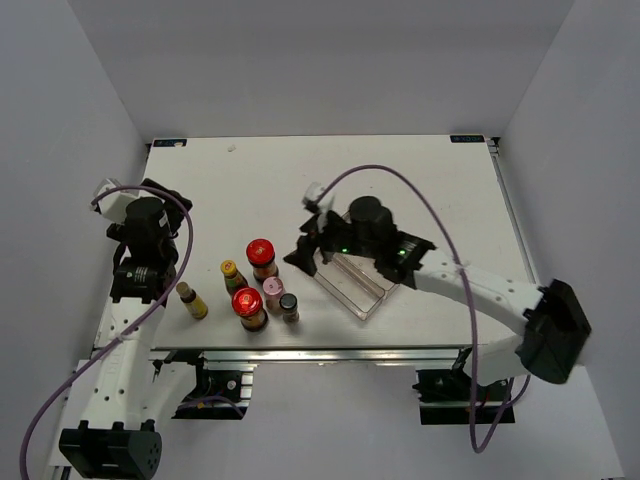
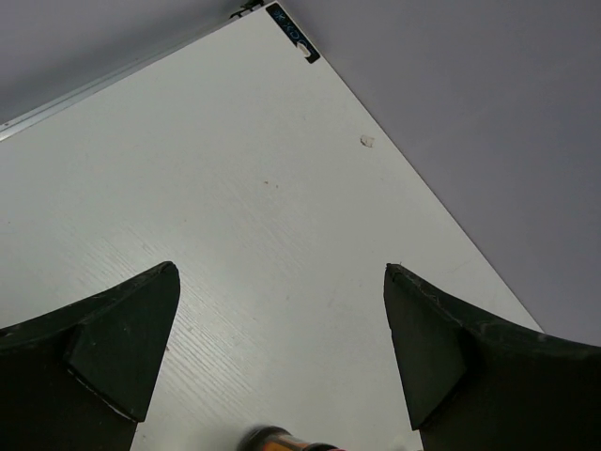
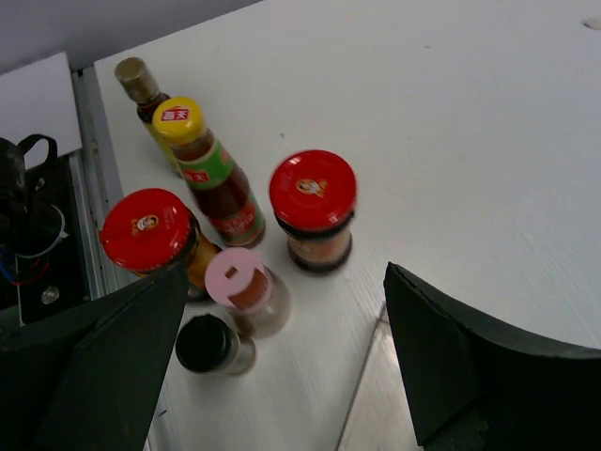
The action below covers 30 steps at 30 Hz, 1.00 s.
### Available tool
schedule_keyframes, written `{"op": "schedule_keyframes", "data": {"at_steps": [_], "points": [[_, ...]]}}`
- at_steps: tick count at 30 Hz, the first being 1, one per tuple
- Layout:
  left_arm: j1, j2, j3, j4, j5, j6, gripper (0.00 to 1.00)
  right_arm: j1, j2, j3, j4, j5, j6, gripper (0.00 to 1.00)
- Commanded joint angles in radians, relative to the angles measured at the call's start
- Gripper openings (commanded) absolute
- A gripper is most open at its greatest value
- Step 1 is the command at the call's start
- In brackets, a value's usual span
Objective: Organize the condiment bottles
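Note:
I should next move my right gripper to the left in the top view and down onto the sauce bottle's yellow cap [image 1: 229, 268] [image 3: 178, 119], because the sauce bottle is taller than the jars.
Six condiment bottles stand clustered at the table's front left. They are a red-lidded jar [image 1: 260, 257], a second red-lidded jar [image 1: 247, 306], a yellow-capped sauce bottle [image 1: 232, 275], a slim bottle [image 1: 191, 300] apart to the left, a pink-capped shaker [image 1: 273, 292] and a dark-capped jar [image 1: 289, 306]. My right gripper [image 1: 305, 245] is open and empty above the tray's left end. Its wrist view shows the jars [image 3: 313, 193] [image 3: 146, 230], the sauce bottle [image 3: 214, 178], the slim bottle [image 3: 141, 83], the shaker [image 3: 237, 277] and the dark cap [image 3: 205, 343]. My left gripper [image 1: 165, 205] is open and empty, with a bottle top [image 2: 282, 440] at its view's bottom edge.
A clear plastic stepped tray [image 1: 355, 282] lies right of the bottles under my right wrist, and its edge shows in the right wrist view [image 3: 376, 399]. The table's front edge [image 1: 300, 350] runs just below the bottles. White walls enclose the table on three sides.

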Motion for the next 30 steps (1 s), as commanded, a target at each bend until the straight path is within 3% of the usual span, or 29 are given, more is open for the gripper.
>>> {"op": "schedule_keyframes", "data": {"at_steps": [1, 9, 22, 26, 27, 30], "points": [[0.003, -0.023, 0.006, -0.05, -0.058, -0.034, 0.98, 0.076, 0.135, 0.127, 0.025, 0.049, -0.104, 0.89], [0.001, -0.044, -0.028, -0.028, -0.078, -0.032, 0.98, 0.204, 0.427, 0.4, -0.03, 0.073, -0.182, 0.89], [0.001, 0.0, -0.037, -0.022, -0.082, -0.025, 0.98, 0.247, 0.591, 0.513, 0.025, 0.027, -0.165, 0.89], [0.003, 0.0, -0.037, -0.024, -0.088, -0.023, 0.98, 0.247, 0.626, 0.56, 0.001, -0.013, -0.144, 0.73], [0.001, -0.001, -0.039, -0.022, -0.091, -0.025, 0.98, 0.247, 0.629, 0.563, -0.004, -0.017, -0.137, 0.6], [0.001, -0.008, -0.043, -0.022, -0.091, -0.026, 0.98, 0.247, 0.616, 0.546, 0.016, -0.045, -0.128, 0.44]]}}
